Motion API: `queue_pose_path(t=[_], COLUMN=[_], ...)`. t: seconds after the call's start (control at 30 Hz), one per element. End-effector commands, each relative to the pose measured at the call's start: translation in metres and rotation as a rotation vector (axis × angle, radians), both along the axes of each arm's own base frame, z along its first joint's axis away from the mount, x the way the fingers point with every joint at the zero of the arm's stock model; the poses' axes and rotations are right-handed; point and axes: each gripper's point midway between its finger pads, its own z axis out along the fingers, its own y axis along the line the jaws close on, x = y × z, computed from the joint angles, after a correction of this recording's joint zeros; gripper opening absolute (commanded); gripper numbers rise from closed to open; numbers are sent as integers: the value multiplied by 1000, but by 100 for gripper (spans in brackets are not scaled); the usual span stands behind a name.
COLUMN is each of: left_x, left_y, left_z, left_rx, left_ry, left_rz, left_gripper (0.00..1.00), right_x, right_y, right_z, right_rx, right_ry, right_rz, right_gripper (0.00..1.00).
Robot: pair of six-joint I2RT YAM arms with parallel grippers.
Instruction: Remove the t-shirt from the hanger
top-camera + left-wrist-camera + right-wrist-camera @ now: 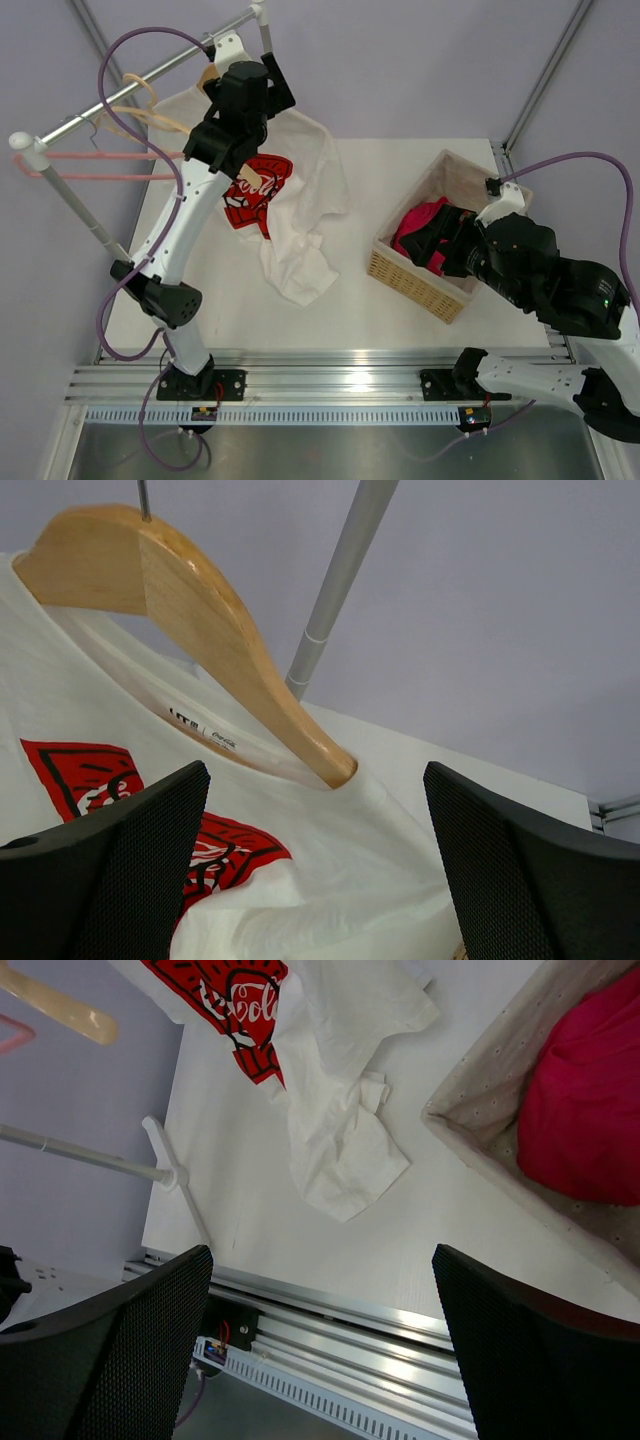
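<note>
The left gripper moves outward onto the bare tip of the hanger's arm [325,757] next and closes there, since the arm's tip already lines up between its open fingers.
The white t-shirt [305,205], with its red graphic, hangs from the rack and trails onto the table. Up close, the honey-tan wooden hanger [205,620] hangs by its metal hook [145,498]. One of its arms lies bare, and its tip rests at the t-shirt's [340,870] neck opening. My left gripper [315,870] is open right in front of the collar, its fingers [130,870] just short of the cloth and touching nothing. My right gripper [320,1350] is open and empty, raised beside the basket.
A wicker basket [400,275] at the right holds a red cloth [420,225]. The metal rack rail [130,90] also carries a paler wooden hanger [140,112] and a thin pink hanger [100,158]. The rack's upright post [340,580] stands just behind the hanger.
</note>
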Motion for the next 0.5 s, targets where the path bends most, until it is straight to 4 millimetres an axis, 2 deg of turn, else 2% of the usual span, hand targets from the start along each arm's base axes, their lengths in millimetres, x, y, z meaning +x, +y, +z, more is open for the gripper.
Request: queue_pose_path(t=[0.0,0.03,0.07,0.23,0.47], left_x=[13,13,14,20,27], left_y=[6,9,10,10,12], left_z=[14,15,6,4,3], left_rx=[-33,-50,-48,-51,-21], left_ry=[-77,-81,-66,-86,-97], left_rz=[22,27,25,-12,4], left_gripper=[92,92,92,92,92], right_x=[0,0,0,-1,0], right_y=[-15,-20,-22,-36,-35], right_z=[-1,-1,-1,-6,-8], right_rx=[-46,-55,-61,-97,-98], right_ry=[-21,-25,-28,-34,-36], right_rz=[-33,-45,-53,-84,-84], right_gripper=[100,99,100,99,100])
